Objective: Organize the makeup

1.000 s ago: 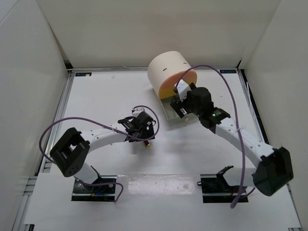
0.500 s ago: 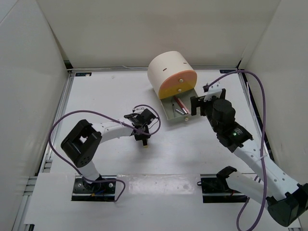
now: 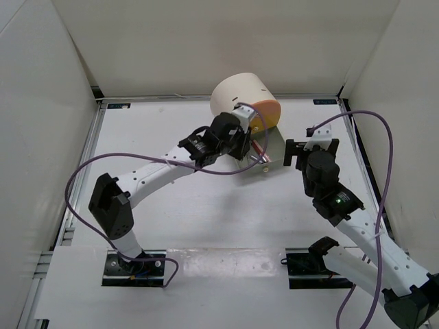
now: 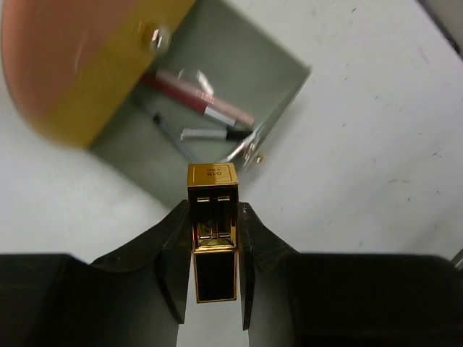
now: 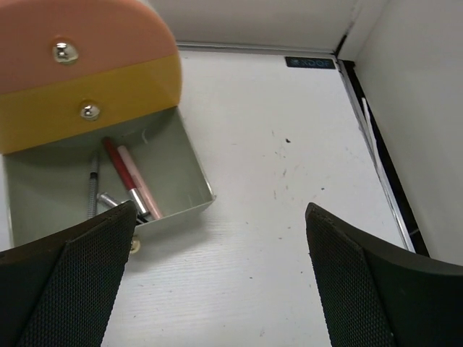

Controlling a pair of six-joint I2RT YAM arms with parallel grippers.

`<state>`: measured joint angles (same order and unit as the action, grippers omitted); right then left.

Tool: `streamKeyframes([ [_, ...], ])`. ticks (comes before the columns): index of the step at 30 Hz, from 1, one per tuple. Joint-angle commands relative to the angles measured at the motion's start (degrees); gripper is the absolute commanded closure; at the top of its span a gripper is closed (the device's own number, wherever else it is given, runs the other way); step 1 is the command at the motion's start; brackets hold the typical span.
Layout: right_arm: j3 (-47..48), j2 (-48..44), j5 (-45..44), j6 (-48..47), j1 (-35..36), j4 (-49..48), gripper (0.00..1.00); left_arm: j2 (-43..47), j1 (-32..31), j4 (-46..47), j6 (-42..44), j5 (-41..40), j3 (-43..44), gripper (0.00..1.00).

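Observation:
The gloss tubes are already in the open grey drawer [image 3: 273, 156], so the left gripper needs to carry the lipstick outward and to the right in the top view next, over the drawer.
A gold and black lipstick [image 4: 212, 217] is pinched upright between the jaws of my left gripper [image 4: 213, 210], which is shut on it. It hangs just in front of the open grey drawer [image 4: 246, 72]. In that drawer lie red and pink gloss tubes [image 4: 192, 97] and a thin pencil [image 4: 168, 131]. From above, my left gripper [image 3: 241, 140] sits at the drawer's [image 3: 273, 156] left edge and hides the lipstick. My right gripper [image 3: 309, 152] stands open to the right of the drawer, with nothing between its fingers. Its own view shows the gloss tubes [image 5: 124, 173] and the pencil [image 5: 92, 186].
The cream cylindrical box [image 3: 236, 99] stands at the back, its orange-fronted drawers [image 5: 87, 87] facing me above the pulled-out one. White walls close the table on three sides. A black strip [image 5: 383, 166] runs along the right edge.
My left gripper closed on the lipstick at mid-table and carried it up to the open drawer. My right gripper pulled back from the drawer to its right side.

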<state>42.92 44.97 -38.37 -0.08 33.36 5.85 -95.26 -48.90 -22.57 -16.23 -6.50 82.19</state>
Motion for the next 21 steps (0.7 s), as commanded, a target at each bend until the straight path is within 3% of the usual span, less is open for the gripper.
streamKeyframes([
  [1, -0.8, -2.1, -8.0, 3.9, -0.7, -2.3, 0.01, -6.8, 0.0, 2.2, 12.8, 5.8, 8.3, 0.89],
  [5, -1.6, -3.5, -8.0, 5.3, -2.3, -2.0, 0.01, -13.5, -0.1, 0.8, 16.0, 9.3, 14.7, 0.86],
  [8, -1.8, -3.5, -7.3, 5.5, -3.5, -1.3, 0.01, -16.5, -0.1, 0.4, 19.9, 7.6, 17.6, 0.78],
  [9, -1.6, -3.5, -7.3, 5.7, -3.5, -0.9, 0.01, -17.1, -0.1, 0.9, 21.5, 7.2, 18.3, 0.70],
  [12, -1.6, -2.8, -7.2, 6.4, -3.7, 0.1, 0.01, -19.2, -0.1, 0.6, 23.0, 7.2, 20.1, 0.66],
  [15, -1.4, -2.3, -6.6, 6.8, -3.4, 0.7, 0.01, -20.0, -0.1, -0.3, 22.9, 7.9, 22.3, 0.48],
  [18, -1.3, -2.3, -6.6, 6.9, -3.8, 0.8, 0.01, -19.0, -0.1, 0.1, 22.9, 8.3, 22.9, 0.25],
  [19, -1.3, -2.1, -6.6, 7.1, -3.8, 0.8, 0.01, -18.6, -0.1, 0.1, 22.9, 8.4, 23.0, 0.13],
  [21, -1.4, -1.7, -6.3, 7.4, -3.7, 0.8, 0.01, -16.7, -0.1, 0.2, 22.9, 8.4, 23.0, 0.02],
])
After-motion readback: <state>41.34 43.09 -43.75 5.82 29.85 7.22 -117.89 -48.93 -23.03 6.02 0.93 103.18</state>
